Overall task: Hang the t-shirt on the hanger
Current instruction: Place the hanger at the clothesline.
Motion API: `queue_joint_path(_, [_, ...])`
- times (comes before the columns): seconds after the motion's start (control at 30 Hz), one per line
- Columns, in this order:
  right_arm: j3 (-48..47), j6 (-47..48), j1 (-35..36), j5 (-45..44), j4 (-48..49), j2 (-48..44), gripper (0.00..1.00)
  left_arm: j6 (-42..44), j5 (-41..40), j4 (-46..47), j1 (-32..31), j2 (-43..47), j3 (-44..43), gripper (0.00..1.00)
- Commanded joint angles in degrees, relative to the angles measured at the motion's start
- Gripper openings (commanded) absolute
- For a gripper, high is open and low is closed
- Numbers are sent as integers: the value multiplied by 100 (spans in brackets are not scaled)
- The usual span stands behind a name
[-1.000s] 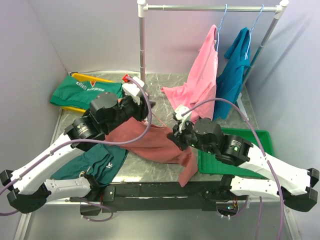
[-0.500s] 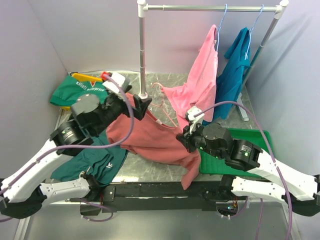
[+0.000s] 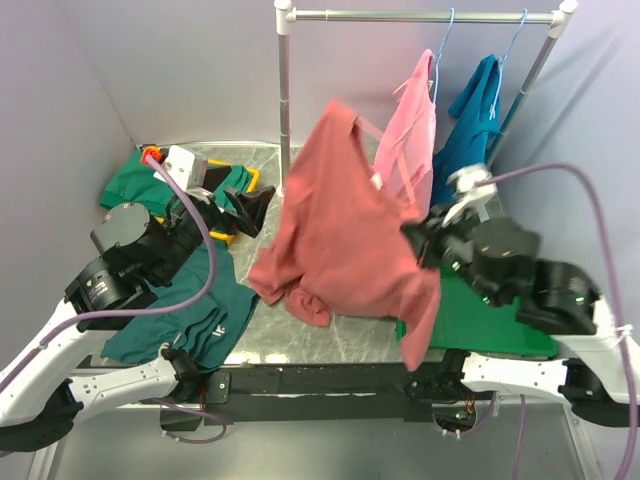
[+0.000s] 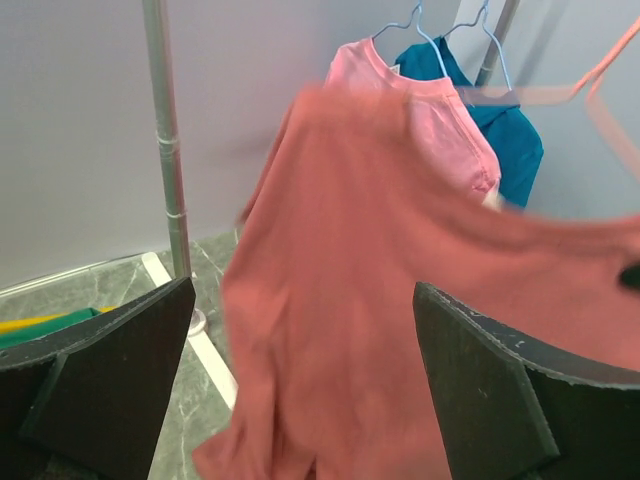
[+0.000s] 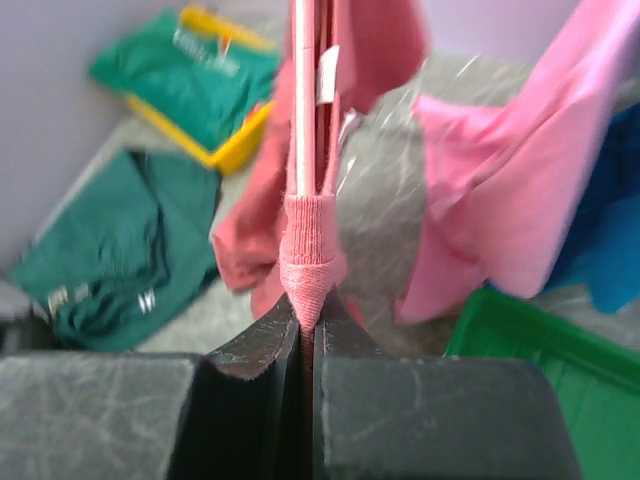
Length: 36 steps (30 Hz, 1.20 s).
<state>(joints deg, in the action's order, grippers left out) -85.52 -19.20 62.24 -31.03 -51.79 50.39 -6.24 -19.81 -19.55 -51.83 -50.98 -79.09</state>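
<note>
My right gripper should next carry the hanger outward onto the bar's bare part [image 3: 369, 16] and let go of it there, because that part is to the gripper's left in the top view.
The brick-red t-shirt [image 3: 340, 230] hangs spread in the air in front of the rack, blurred in the left wrist view [image 4: 380, 300]. My right gripper [image 3: 422, 240] is shut on its ribbed edge [image 5: 305, 250]. The salmon-pink hanger [image 5: 303, 100] runs up out of that pinch as a thin wire. Part of the hanger [image 3: 368, 126] shows at the shirt's top, and its wire [image 4: 530, 95] crosses the upper right of the left wrist view. My left gripper [image 3: 250, 205] stands open to the left of the shirt, apart from it, with nothing between its fingers [image 4: 100, 370].
A rack pole [image 3: 284, 100] stands behind the t-shirt. A light pink shirt [image 3: 415, 140] and a teal shirt [image 3: 470, 140] hang on the rail. A green tray [image 3: 480, 310] lies under the right arm. A yellow tray [image 3: 230, 235] and dark green shirts [image 3: 190, 310] lie at left.
The right gripper has risen and moved right, lifting the t-shirt off the table into the air. The left gripper has let go of the cloth, opened wide and drawn back to the left.
</note>
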Motion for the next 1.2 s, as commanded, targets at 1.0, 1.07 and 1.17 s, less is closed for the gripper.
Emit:
queue_joint_path(1.0, [-3655, 162, -2567, 1072, 574, 3748, 0, -396, 92, 48, -2, 255, 69, 86])
queue_joint_path(1.07, [-4145, 189, -2664, 1081, 530, 3995, 0, -396, 92, 39, -11, 255, 69, 86])
queue_joint_path(1.17, [-4726, 241, -2805, 1046, 424, 4391, 0, -404, 109, 13, -2, 264, 60, 86])
